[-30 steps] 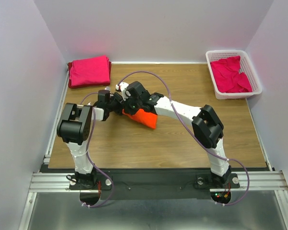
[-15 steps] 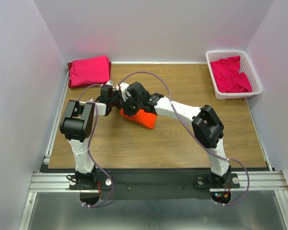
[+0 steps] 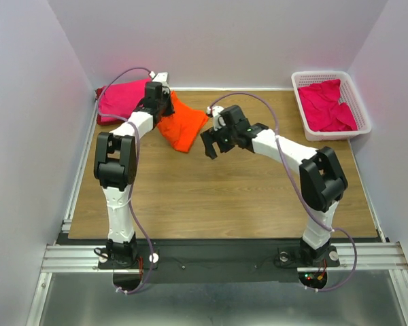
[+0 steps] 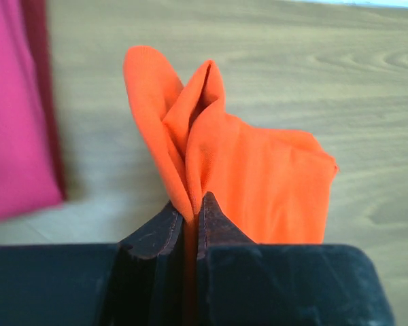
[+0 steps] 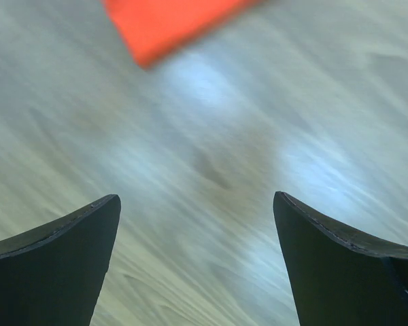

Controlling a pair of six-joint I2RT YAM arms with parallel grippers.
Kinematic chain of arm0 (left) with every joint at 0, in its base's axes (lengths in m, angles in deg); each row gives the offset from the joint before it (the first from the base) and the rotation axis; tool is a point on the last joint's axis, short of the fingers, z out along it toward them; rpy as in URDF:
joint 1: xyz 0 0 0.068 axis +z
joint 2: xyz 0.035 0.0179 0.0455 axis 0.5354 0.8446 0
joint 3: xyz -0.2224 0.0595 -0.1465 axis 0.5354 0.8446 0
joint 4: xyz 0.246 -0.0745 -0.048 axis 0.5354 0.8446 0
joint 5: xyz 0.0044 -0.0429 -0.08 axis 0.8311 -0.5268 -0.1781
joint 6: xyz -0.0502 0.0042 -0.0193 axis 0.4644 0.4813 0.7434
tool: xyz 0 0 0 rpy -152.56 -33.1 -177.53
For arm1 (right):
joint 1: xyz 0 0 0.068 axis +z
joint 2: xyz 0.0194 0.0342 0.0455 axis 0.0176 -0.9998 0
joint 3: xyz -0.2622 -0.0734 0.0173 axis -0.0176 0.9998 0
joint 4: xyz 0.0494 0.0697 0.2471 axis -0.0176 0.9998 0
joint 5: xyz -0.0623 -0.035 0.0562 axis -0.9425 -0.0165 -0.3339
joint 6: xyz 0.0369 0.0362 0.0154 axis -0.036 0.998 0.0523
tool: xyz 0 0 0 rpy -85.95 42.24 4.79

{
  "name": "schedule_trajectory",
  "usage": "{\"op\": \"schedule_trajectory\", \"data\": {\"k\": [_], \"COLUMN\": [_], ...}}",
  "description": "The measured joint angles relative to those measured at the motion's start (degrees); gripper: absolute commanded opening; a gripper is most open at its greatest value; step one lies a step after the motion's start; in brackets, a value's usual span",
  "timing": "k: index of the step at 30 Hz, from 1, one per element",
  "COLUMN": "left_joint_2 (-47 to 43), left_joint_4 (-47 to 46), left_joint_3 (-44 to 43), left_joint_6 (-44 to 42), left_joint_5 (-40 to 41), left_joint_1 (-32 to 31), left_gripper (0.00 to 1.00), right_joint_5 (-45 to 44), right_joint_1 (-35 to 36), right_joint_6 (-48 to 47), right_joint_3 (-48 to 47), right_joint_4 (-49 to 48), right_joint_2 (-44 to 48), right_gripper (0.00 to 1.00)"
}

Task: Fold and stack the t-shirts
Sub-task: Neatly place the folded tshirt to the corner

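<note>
My left gripper needs to go up and to the left in the top view next, over the magenta-pink stack (image 4: 13,129), to let go there, because the orange cloth (image 4: 258,176) hangs beside the stack.
My left gripper (image 3: 164,107) is shut on a fold of the bright orange t-shirt (image 3: 181,127), at the back left of the table. In the left wrist view the jaws (image 4: 193,201) pinch the orange cloth (image 4: 258,176), which hangs down toward the wood. A folded magenta-pink t-shirt stack (image 3: 124,100) lies just left of it, seen at the edge (image 4: 17,136). My right gripper (image 3: 209,145) stands open over bare wood to the right of the orange shirt, its jaws (image 5: 197,200) wide apart and empty, with an orange corner (image 5: 170,24) ahead.
A white lattice basket (image 3: 323,74) at the back right holds crumpled pink t-shirts (image 3: 330,106). Grey walls close in the left, back and right sides of the wooden table (image 3: 224,197).
My left gripper has carried the orange t-shirt from the table's middle to the back left, beside the pink stack. My right gripper has let go of it, opened wide and drawn back to the right.
</note>
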Motion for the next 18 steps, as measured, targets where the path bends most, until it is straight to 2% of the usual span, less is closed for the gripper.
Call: {"op": "schedule_trajectory", "data": {"k": [4, 10, 18], "left_joint_2": [2.95, 9.16, 10.19], "left_joint_4": [2.43, 5.46, 7.87], "left_joint_3": [-7.34, -22.03, -30.29], "left_joint_6": [-8.72, -14.67, -18.71], "left_joint_5": [1.49, 2.45, 3.43], "left_joint_1": [0.61, 1.38, 3.15], "left_gripper": [0.00, 0.00, 0.00], "right_joint_5": [-0.85, -0.90, -0.90], "right_joint_1": [-2.93, -2.60, -2.60], "right_joint_6": [-0.83, -1.88, -2.12], "right_joint_3": [2.19, 3.58, 3.61], "right_joint_4": [0.11, 0.72, 1.05], "right_joint_2": [3.50, 4.24, 4.26], "right_gripper": [1.00, 1.00, 1.00]}}
